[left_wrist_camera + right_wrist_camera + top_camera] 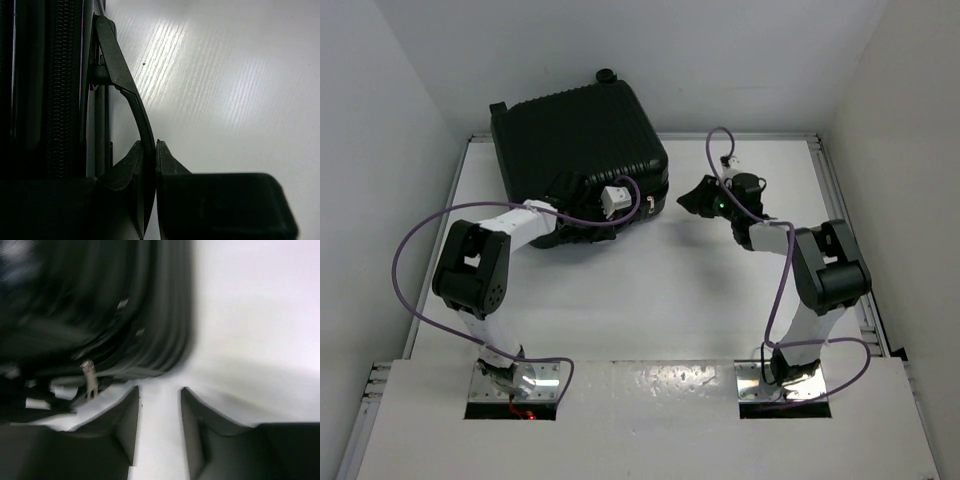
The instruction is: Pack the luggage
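Note:
The left gripper moves the handle strap [119, 75] to the left in the top view and releases it next. The wall-side table gap lies that way from it.
The luggage [578, 140] is a black ribbed suitcase lying closed at the back left of the white table. My left gripper [613, 236] is at the middle of its near side. In the left wrist view the left gripper [150, 146] is shut on a thin black curved handle strap [119, 75] that is fixed to the suitcase side [60, 90] beside the zipper. My right gripper [695, 197] hovers just right of the suitcase, pointing at it. In the right wrist view the right gripper [159, 392] is open and empty, with the blurred suitcase [95, 305] and a silver zipper pull [89, 377] ahead on the left.
White walls close in the table [650, 290] at the back and on both sides. Purple cables [410, 270] loop off both arms. A suitcase wheel [605, 75] sticks out at the back edge.

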Available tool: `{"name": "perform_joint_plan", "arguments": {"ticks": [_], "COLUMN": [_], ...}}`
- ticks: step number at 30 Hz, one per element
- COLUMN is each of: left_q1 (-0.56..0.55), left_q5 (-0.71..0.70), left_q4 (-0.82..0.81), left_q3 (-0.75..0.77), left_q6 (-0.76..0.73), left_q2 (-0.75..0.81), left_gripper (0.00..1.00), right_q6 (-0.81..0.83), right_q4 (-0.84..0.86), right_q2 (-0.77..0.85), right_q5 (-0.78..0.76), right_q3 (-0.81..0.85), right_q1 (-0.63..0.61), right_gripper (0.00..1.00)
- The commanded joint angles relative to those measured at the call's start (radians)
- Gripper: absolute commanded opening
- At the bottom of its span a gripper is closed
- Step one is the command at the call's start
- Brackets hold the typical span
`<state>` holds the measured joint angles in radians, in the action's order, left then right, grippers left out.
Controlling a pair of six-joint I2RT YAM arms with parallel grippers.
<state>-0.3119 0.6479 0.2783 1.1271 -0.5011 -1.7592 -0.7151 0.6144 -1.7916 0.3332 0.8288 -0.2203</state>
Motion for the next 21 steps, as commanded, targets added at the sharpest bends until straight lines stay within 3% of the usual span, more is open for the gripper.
{"name": "perform_joint_plan", "arguments": {"ticks": [1,6,11,21], "left_q1": [0.073,0.073,0.063,0.063], "left_q5": [0.214,0.214,0.214,0.214], "left_q4": [0.027,0.027,0.036,0.036], "left_q3": [0.005,0.005,0.016,0.034], "left_q6": [0.306,0.296,0.296,0.286], "left_q2": [0.037,0.037,0.037,0.037], "left_gripper": [0.07,0.07,0.07,0.07], "right_q6": [0.158,0.065,-0.020,-0.032], "right_q4": [0.122,0.124,0.102,0.111], "right_q2": [-0.002,-0.061,-0.106,-0.141], "right_q5": [0.161,0.292,0.369,0.402], "right_q3": [0.049,0.098,0.121,0.144], "right_q1": [-0.027,-0.040,-0.053,-0.105], "right_gripper": [0.42,0.51,0.49,0.48]}}
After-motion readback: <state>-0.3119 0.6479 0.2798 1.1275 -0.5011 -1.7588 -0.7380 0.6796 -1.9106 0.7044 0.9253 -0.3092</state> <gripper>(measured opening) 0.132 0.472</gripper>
